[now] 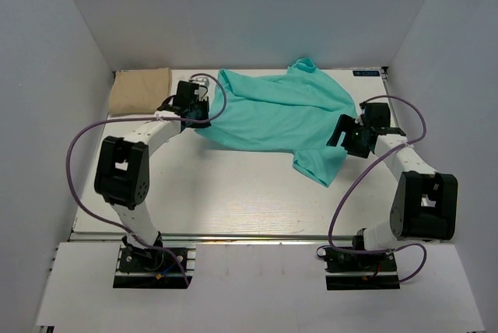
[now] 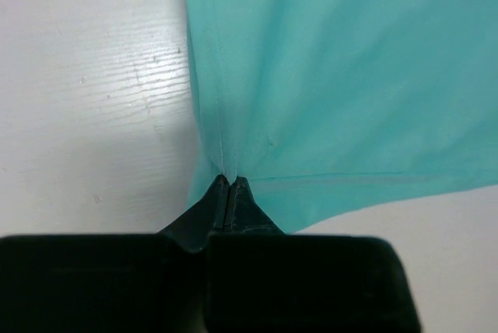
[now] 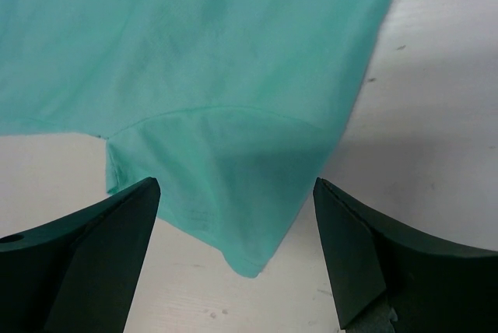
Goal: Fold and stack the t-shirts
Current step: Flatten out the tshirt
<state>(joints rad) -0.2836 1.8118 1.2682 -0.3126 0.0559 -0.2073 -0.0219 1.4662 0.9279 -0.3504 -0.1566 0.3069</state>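
Next, my right gripper moves back, down and to the left in the top view onto the near corner of the t-shirt's sleeve, which juts onto bare table.
The teal-green t-shirt [image 1: 280, 115] lies spread and rumpled across the back middle of the table. My left gripper [image 1: 194, 111] is shut on its left edge; in the left wrist view the fingertips [image 2: 228, 181] pinch a fold of the teal cloth [image 2: 334, 76]. My right gripper [image 1: 346, 140] is open and empty just above the shirt's right sleeve [image 3: 233, 185], with its fingers [image 3: 117, 224] spread to either side of it. The tan-beige t-shirt [image 1: 140, 90] lies folded in the back left corner.
White walls close in the table on the left, back and right. The bare white tabletop [image 1: 233, 193] stretches in front of the shirts. Purple cables [image 1: 78, 154] loop beside both arms.
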